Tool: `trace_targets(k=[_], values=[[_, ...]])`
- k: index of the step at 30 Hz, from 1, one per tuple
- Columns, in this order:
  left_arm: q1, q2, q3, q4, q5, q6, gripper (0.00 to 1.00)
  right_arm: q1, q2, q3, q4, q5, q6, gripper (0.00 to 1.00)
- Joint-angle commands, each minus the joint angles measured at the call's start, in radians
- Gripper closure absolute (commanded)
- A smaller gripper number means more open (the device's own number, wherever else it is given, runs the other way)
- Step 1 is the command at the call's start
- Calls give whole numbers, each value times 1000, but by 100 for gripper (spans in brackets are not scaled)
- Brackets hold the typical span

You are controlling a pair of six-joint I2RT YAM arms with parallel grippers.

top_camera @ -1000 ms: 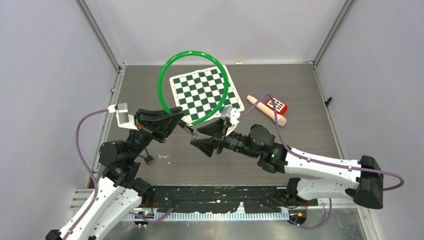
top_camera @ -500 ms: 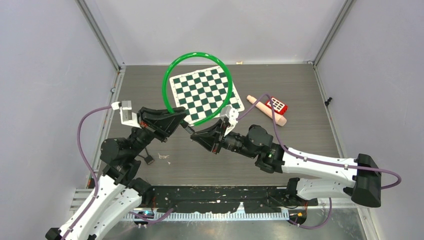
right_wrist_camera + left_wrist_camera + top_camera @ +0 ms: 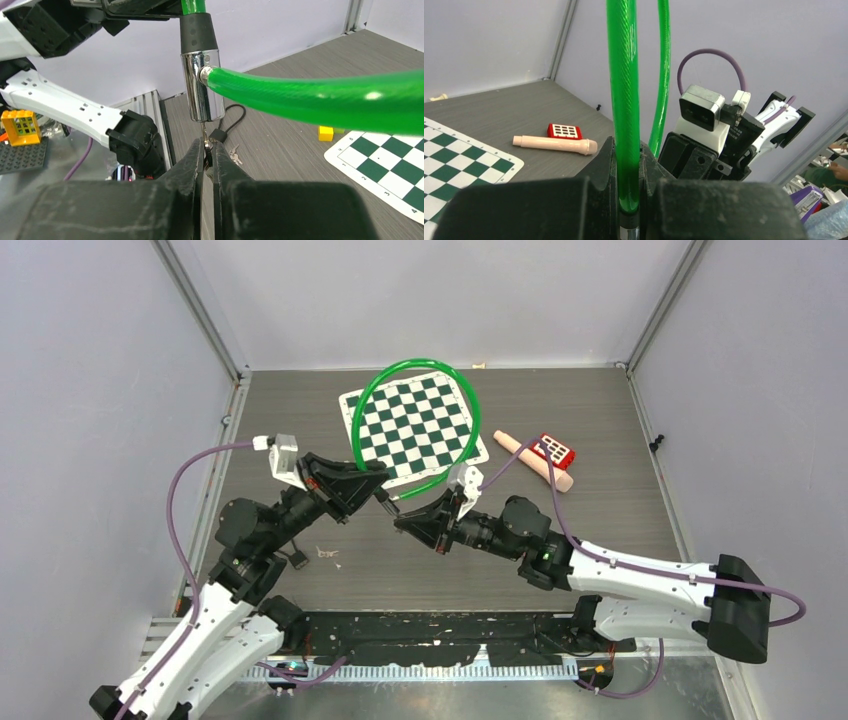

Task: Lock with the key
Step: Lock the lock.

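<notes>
My right gripper pulls clear next, since the key still sits at the cylinder's lower end. Then it lowers the key to the bare tabletop by the mat (image 3: 292, 172) and releases it.
The lock is a green cable loop (image 3: 413, 362) ending in a chrome cylinder (image 3: 201, 87) with a black collar. It is held up above the table. My left gripper (image 3: 628, 215) is shut on the green cable (image 3: 624, 100) just above that collar, and its tips show in the top view (image 3: 378, 495). The key (image 3: 205, 141) sticks out of the cylinder's lower end. My right gripper (image 3: 209, 149) is shut on it, directly under the cylinder. Seen from above, the right gripper (image 3: 402, 521) meets the left one tip to tip.
A green-and-white chessboard mat (image 3: 400, 440) lies behind the loop. To its right lie a pale pink cylinder (image 3: 535, 462) and a red toy keypad (image 3: 552, 451). Spare keys (image 3: 327, 554) and a black fob (image 3: 297, 560) lie on the table near the left arm. A yellow block (image 3: 325, 133) sits by the mat.
My right gripper has shut on the key under the cylinder. Both grippers and the green loop have shifted right and slightly down.
</notes>
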Motion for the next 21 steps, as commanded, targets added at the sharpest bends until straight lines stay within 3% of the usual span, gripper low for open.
trace_targets(k=[1,7,17,21], values=[[10,-12,80,99,-56,82,100,-16,-43,-18,-109,-125,-53,95],[11,-9,58,162,-95,84,100,-20,-22,-11,-166,-171,-57,95],[17,-42,29,176,-222,118,100,-21,10,-42,-72,-181,29,95],[23,-62,12,194,-213,138,100,-20,-13,-30,-52,-266,78,95]])
